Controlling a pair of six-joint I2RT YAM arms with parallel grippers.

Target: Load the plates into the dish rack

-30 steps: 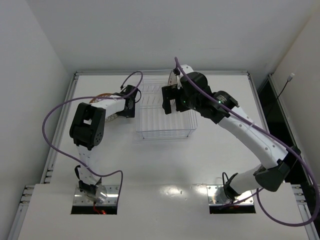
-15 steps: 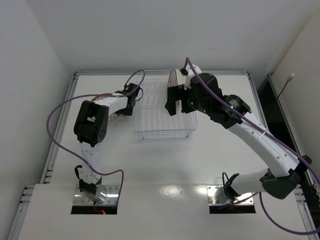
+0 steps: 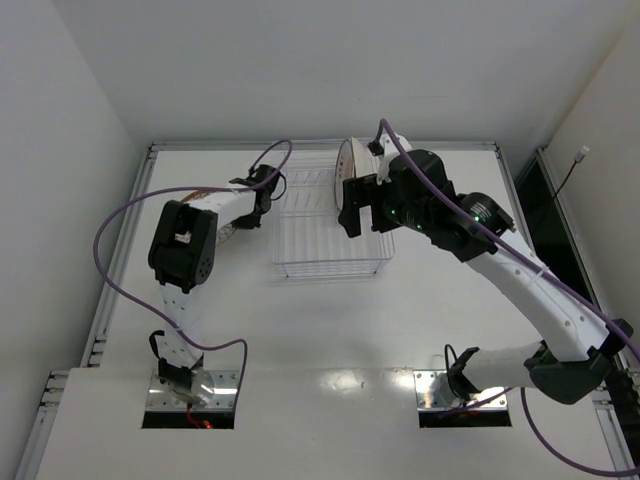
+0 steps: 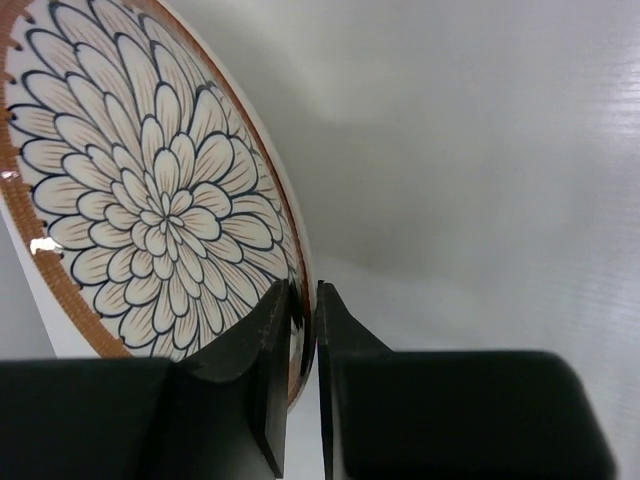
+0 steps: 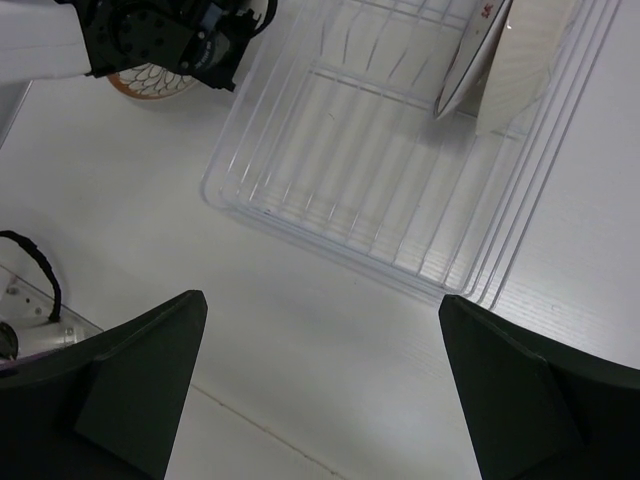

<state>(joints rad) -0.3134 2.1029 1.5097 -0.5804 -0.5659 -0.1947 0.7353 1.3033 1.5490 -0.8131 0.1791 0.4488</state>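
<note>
My left gripper lifts over the rack's side next, lowers the brown-rimmed plate between the slats (image 3: 322, 188) beside the standing white plate and releases it, since they are empty.
The brown-rimmed plate (image 4: 150, 190) with white petals lies on the table left of the dish rack (image 3: 330, 240). My left gripper (image 4: 303, 310) is shut on its near rim, one finger on the face and one behind. In the top view that gripper (image 3: 262, 196) sits just off the rack's left wall, and the arm hides most of the plate. A white plate (image 5: 470, 55) with orange marks stands on edge in the rack's far right corner (image 3: 345, 160). My right gripper (image 5: 320, 300) hangs open and empty above the rack's (image 5: 350, 170) right side.
A pale surface (image 5: 530, 60) leans beside the standing plate; I cannot tell whether it is another plate. The rack's slats run along its middle. Raised rails edge the table (image 3: 300, 330) at left, back and right. Purple cables loop over both arms.
My left gripper has shut on the brown-rimmed plate's rim. The right arm has drawn back a little to the right of the standing plate, still open.
</note>
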